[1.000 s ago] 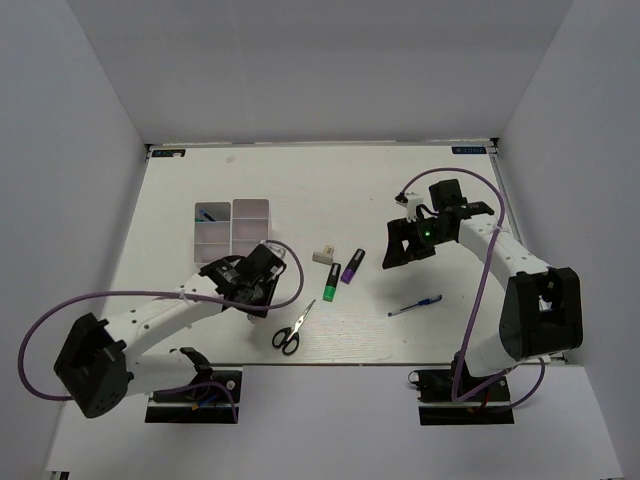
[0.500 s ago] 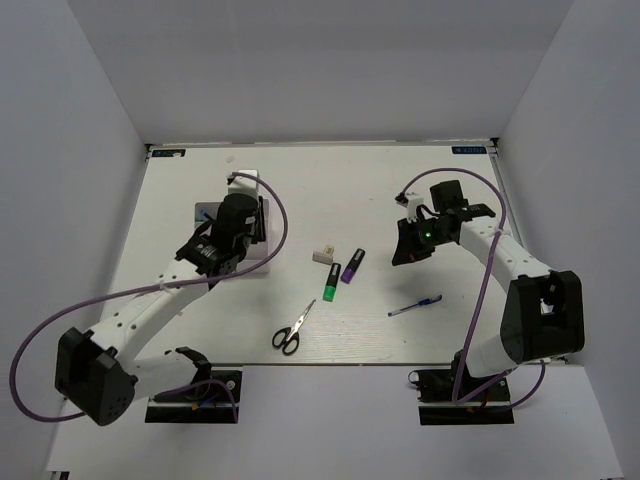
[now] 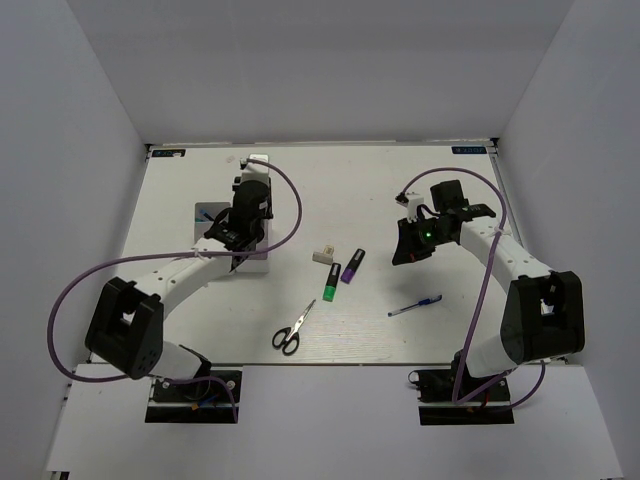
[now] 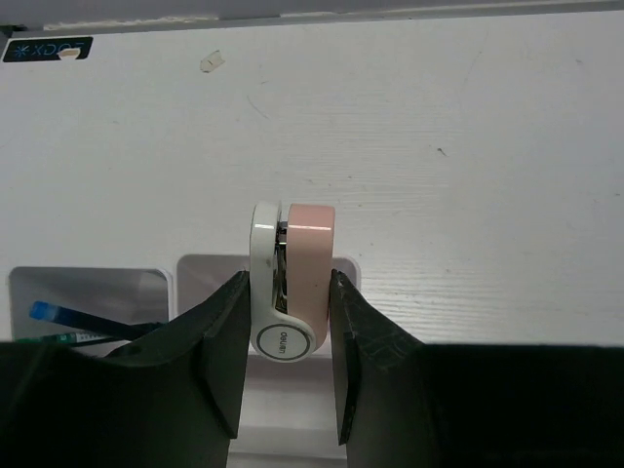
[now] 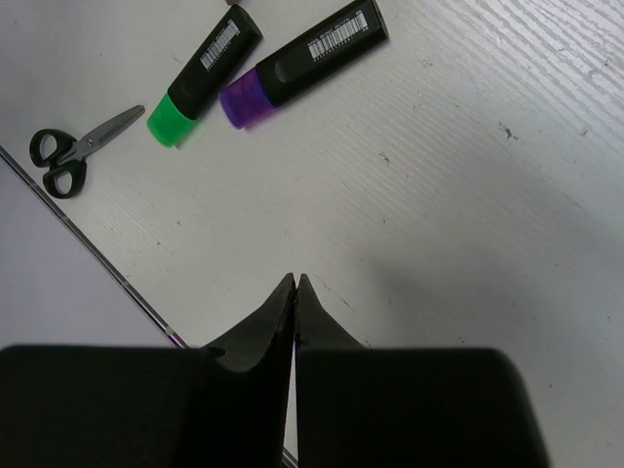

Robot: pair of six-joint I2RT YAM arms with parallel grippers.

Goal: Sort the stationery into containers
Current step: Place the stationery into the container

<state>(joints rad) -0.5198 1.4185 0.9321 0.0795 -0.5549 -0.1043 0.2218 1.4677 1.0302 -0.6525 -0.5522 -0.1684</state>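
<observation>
My left gripper shifts slightly toward the blue item next to centre the pink and white stapler. Then it lowers over the tray's far section (image 3: 251,221) beside the blue item's, which looks empty.
My left gripper (image 3: 255,168) is shut on the small pink and white stapler (image 4: 294,288) and holds it above the far end of the white divided tray (image 3: 212,238). A blue item (image 4: 44,312) lies in the tray's left compartment. My right gripper (image 5: 294,283) is shut on nothing and hovers over bare table at the right (image 3: 408,250). On the table between the arms lie the green highlighter (image 3: 331,283), purple highlighter (image 3: 352,266), beige block (image 3: 323,255), black-handled scissors (image 3: 289,331) and thin blue pen (image 3: 415,306).
White walls enclose the table on three sides. Purple cables loop from both arms, the left one arching over the tray. In the right wrist view the highlighters (image 5: 292,63) and scissors (image 5: 73,151) lie ahead of the fingers, near the table's front edge.
The left arm has swung from near the front of the table up over the tray, carrying the pink and white stapler. The right gripper's jaws have closed from open; that arm has barely moved.
</observation>
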